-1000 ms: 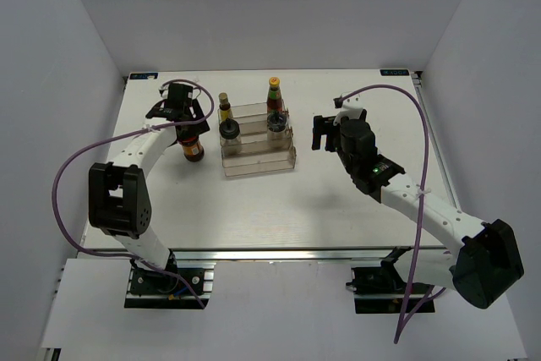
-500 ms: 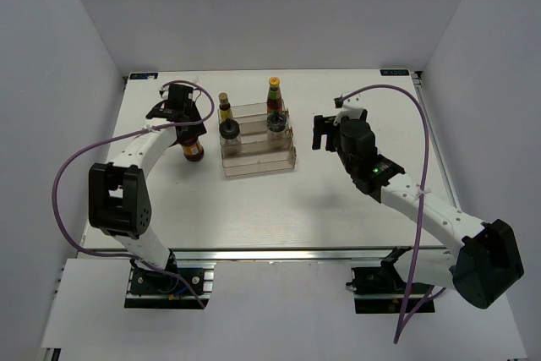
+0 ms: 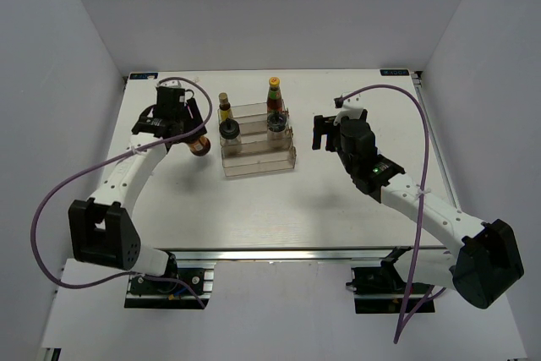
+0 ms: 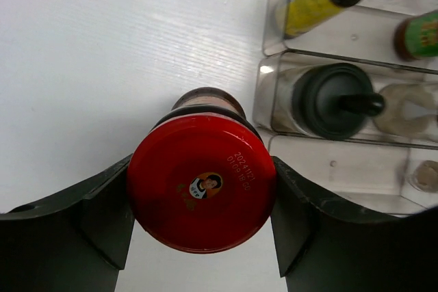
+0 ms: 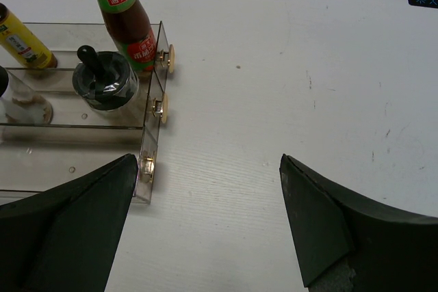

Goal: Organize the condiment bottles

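The robot will move its left gripper across to let go of the jar on the front step's far end (image 3: 278, 158), because that empty spot is to the gripper's right in the top view.
My left gripper (image 3: 175, 117) is shut on the red-lidded dark jar (image 3: 199, 144), left of the clear stepped rack (image 3: 259, 156). In the left wrist view the red lid (image 4: 202, 193) sits tight between both fingers (image 4: 102, 217), above the table. The slim brown yellow-labelled bottle (image 3: 225, 107) and the tall red-sauce bottle with a yellow cap (image 3: 274, 95) stand on the rack's back step. A black-topped shaker (image 3: 230, 131) and another dark-topped small jar (image 3: 276, 122) stand on the middle step. My right gripper (image 3: 321, 133) is open and empty, right of the rack (image 5: 147, 162).
The rack's front step (image 3: 262, 164) holds nothing. White walls enclose the table (image 3: 279, 209) on the left, back and right. A purple cable (image 3: 397, 90) arcs over the right arm.
My left arm has shifted and its gripper moved up. The red-lidded jar now hangs tilted in the gripper, off the table.
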